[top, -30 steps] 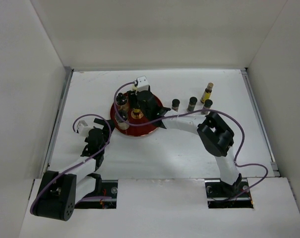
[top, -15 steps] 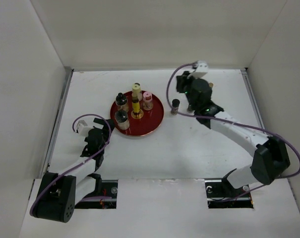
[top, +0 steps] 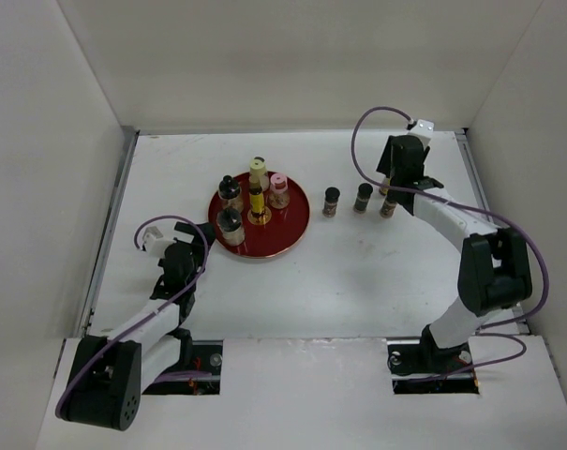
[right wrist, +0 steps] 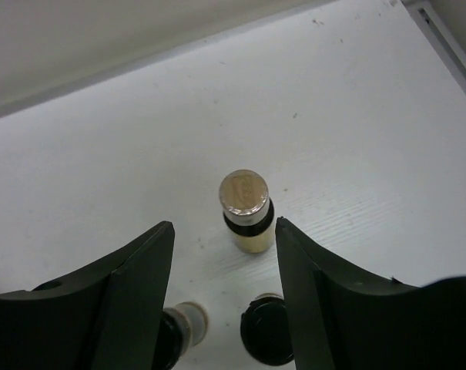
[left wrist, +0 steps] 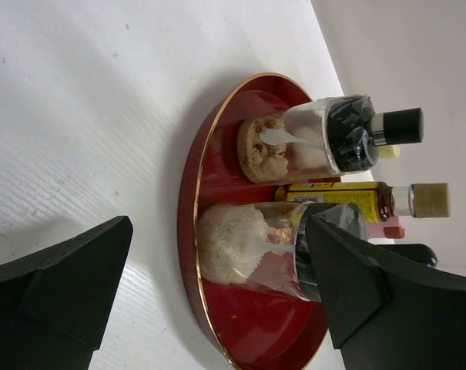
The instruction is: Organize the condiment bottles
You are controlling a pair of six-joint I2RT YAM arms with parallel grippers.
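Observation:
The cap is still below and beyond the fingers of my right gripper. My right gripper will next go down and move outward until its open fingers are on both sides of the brown-capped bottle (top: pixel 385 187) (right wrist: pixel 245 194), then close.
The round red tray (top: pixel 295 223) holds several condiment bottles: two black-capped jars (top: pixel 229 219), a yellow brown-capped one (top: pixel 256 201), a cream-capped one (top: pixel 258 171) and a pink-capped one (top: pixel 278 187). Three dark-capped bottles (top: pixel 363 197) stand in a row on the table to its right. My right gripper (top: pixel 395 176) is open, its fingers on either side of a yellow brown-capped bottle (right wrist: pixel 246 210), apart from it (right wrist: pixel 224 226). My left gripper (top: pixel 177 255) is open and empty at the tray's left rim (left wrist: pixel 188 231), facing a jar of white grains (left wrist: pixel 240 250).
White walls close in the table on the left, back and right. A metal rail (top: pixel 489 220) runs along the right edge. Two caps (right wrist: pixel 267 339) of the row show just below my right fingers.
My right arm has swung from over the tray to the back right and now straddles the yellow bottle there. A yellow bottle now stands in the tray. The left arm barely moved.

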